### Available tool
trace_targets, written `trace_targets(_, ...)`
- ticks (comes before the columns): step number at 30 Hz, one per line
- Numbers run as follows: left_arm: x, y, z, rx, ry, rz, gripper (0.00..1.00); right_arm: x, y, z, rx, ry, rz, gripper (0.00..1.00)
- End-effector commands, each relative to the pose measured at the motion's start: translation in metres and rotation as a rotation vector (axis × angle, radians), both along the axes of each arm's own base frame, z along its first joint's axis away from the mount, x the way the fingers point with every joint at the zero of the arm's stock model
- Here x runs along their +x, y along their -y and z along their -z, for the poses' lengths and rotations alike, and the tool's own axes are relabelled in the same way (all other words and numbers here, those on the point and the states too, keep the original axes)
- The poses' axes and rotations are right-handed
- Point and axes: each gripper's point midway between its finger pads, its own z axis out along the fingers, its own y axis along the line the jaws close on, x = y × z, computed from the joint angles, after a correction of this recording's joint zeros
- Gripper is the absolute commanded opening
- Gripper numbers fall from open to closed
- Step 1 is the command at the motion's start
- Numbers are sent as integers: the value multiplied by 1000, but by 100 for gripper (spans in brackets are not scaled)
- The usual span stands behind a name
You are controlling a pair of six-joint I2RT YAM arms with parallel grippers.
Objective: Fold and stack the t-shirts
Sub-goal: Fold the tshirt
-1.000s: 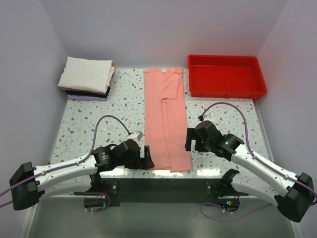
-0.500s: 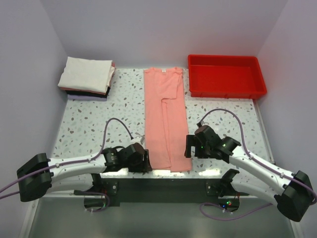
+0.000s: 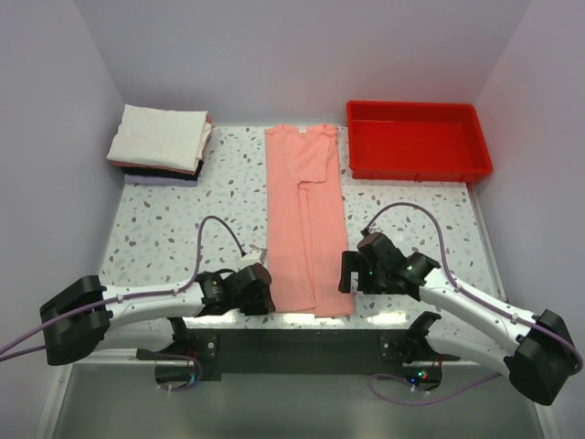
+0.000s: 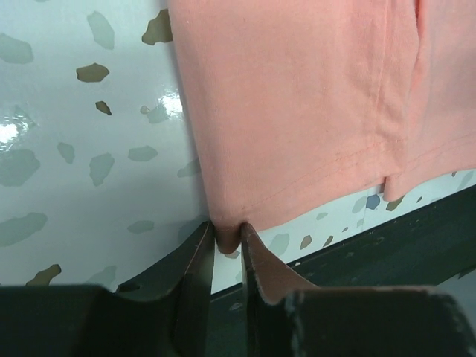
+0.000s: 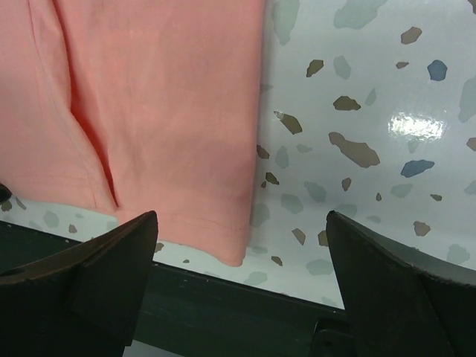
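The right gripper needs to move down and slightly back first, onto the free near hem corner of the shirt below its open fingers, and then close.
The salmon-pink t-shirt point(image 3: 306, 219) lies flat as a long strip folded lengthwise down the middle of the table, neck at the far end. My left gripper point(image 3: 267, 294) is at its near left hem corner. In the left wrist view the gripper point(image 4: 227, 234) is shut on that corner of the t-shirt point(image 4: 297, 111), with fabric bunched between the fingers. My right gripper point(image 3: 345, 272) hovers at the near right hem corner. In the right wrist view it point(image 5: 242, 223) stands wide open, and the shirt's corner point(image 5: 156, 111) lies below it, untouched. Folded t-shirts point(image 3: 160, 142) are stacked at the far left, a white one on top.
A red plastic tray point(image 3: 418, 142) stands at the far right. The speckled table point(image 3: 164, 229) ends in a dark front edge point(image 5: 223, 297) just below the shirt's hem. Purple walls close in the sides and back.
My left gripper has moved down and closed on the shirt's left hem corner. The right gripper has shifted slightly nearer and stays open.
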Motion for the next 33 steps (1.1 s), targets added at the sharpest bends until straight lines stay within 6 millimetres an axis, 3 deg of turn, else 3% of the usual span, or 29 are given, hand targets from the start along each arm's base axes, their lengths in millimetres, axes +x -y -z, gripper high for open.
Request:
trace_targets(1,11,9,-7,-15,41,-20,25,-1,-5,2,25,-14,0,99)
trace_targets(4,12,12,-7,-10,41,-9,13,-6,-5,5,24,-35,-10,98)
trace_targets(5,12,11,-5,-1,37,-7,2,-8,-4,7,26,-47,-12,98)
trace_targets(6,11,12,-5,-2,35,-4,0,-10,-4,9,25,-54,-12,98)
trace_targets(10,8,12,-4,1,20,6,0,-18,-2,16,15,-93,-21,95)
trace_targets(18,-2,4,2,-3,-20,-5,0,-41,-20,25,131,-208,-47,83)
trace_targets(24,-5,-2,4,-8,-27,-19,0,-49,-21,35,132,-258,-58,68)
trace_targets(28,-6,-4,5,-7,-30,-20,0,-48,-24,36,138,-263,-60,47)
trace_targets(29,-7,-4,5,-6,-32,-23,0,-46,-23,37,129,-258,-48,38)
trace_targets(33,-6,-4,6,-13,-28,-25,0,-46,-23,41,127,-267,-44,31)
